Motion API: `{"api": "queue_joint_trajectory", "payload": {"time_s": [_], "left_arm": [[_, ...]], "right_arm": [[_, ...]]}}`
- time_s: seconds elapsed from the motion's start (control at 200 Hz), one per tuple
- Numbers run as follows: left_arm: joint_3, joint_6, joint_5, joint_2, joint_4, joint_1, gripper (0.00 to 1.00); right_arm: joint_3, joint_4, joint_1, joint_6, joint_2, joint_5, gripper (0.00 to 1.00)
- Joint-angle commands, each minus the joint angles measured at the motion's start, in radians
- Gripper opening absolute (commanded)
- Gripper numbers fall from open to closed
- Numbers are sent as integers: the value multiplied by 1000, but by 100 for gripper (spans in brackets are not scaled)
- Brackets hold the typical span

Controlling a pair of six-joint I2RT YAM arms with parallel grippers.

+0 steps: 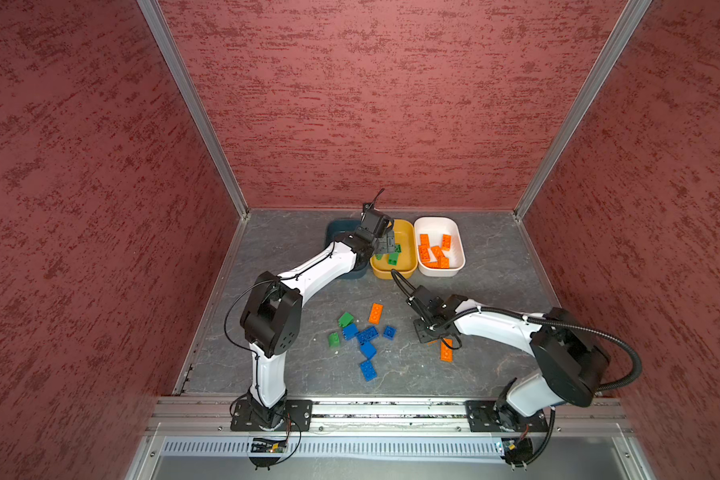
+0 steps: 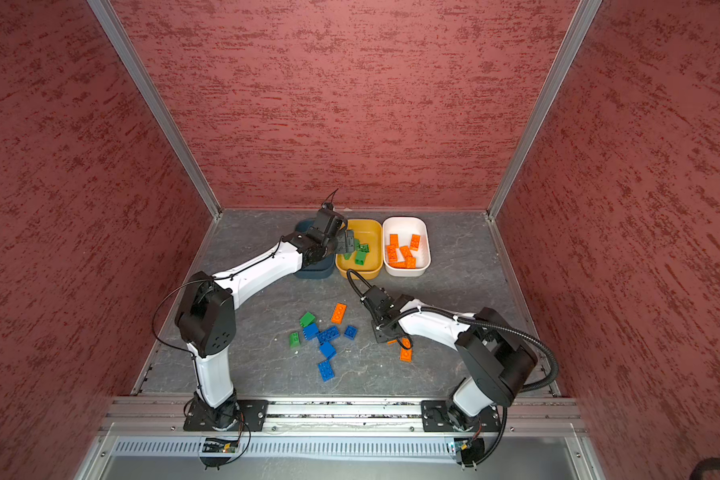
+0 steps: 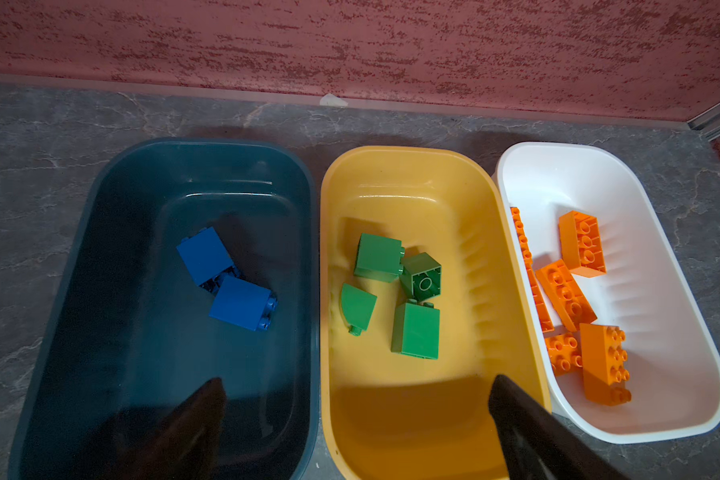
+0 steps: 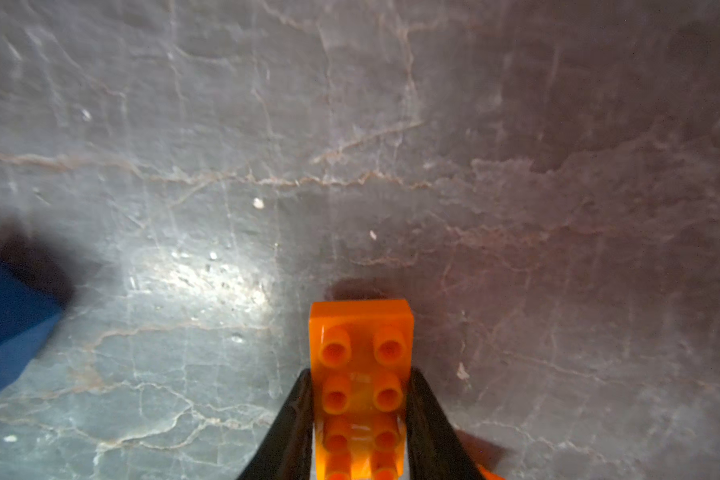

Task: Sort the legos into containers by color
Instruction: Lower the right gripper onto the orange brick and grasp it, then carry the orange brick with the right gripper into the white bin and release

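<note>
My right gripper will go up, move outward over the white tub's side [image 1: 426, 247] by the yellow tub and let go of the brick, because the white one holds orange legos.
The three containers stand in a row at the back: a teal tub [image 3: 121, 208] with two blue legos [image 3: 242, 303], a yellow tub [image 3: 454, 199] with several green ones [image 3: 416, 330], and a white tub [image 3: 649, 266] with several orange ones [image 3: 582, 241]. My left gripper [image 3: 356, 380] hangs open and empty over the yellow tub's near end [image 1: 387, 243]. Down at the table, my right gripper [image 4: 361, 374] is shut on a long orange brick [image 4: 360, 328]. In both top views its fingers are hidden under the wrist [image 1: 427, 332].
Loose legos lie mid-table: two green [image 1: 345, 319] [image 1: 334, 338], one orange [image 1: 376, 312], several blue [image 1: 366, 334] [image 1: 368, 370]. Another orange brick [image 1: 446, 350] lies right beside the right gripper. A blue brick [image 4: 5, 324] sits close to that gripper. Red walls enclose three sides.
</note>
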Motion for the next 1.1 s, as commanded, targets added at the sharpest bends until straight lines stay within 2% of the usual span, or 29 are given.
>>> {"api": "queue_joint_trajectory", "payload": {"time_s": [0.0,0.14,0.296,0.371,0.511,0.792,0.937,1.027,1.097], "left_arm": [[-10,-10,1,-33,-2,2,100],[-30,-11,16,-47,3,1,100],[-64,-19,23,-71,1,0,99],[-88,-24,27,-89,1,0,99],[-139,-27,26,-129,-7,-2,100],[-249,-22,-3,-215,-58,-4,100],[-322,-4,33,-263,-57,-10,99],[-360,22,51,-289,-58,-23,100],[-380,37,61,-300,-65,-35,100]], "right_arm": [[26,88,-38,-21,-81,60,26],[54,210,-118,-119,-162,45,26],[123,348,-276,-172,-135,-33,27],[165,417,-339,-186,-93,-61,27],[278,469,-413,-206,72,-64,27],[530,389,-432,-271,336,33,30],[597,358,-432,-261,385,46,41],[597,355,-432,-235,371,66,57],[582,356,-432,-226,349,66,65]]}}
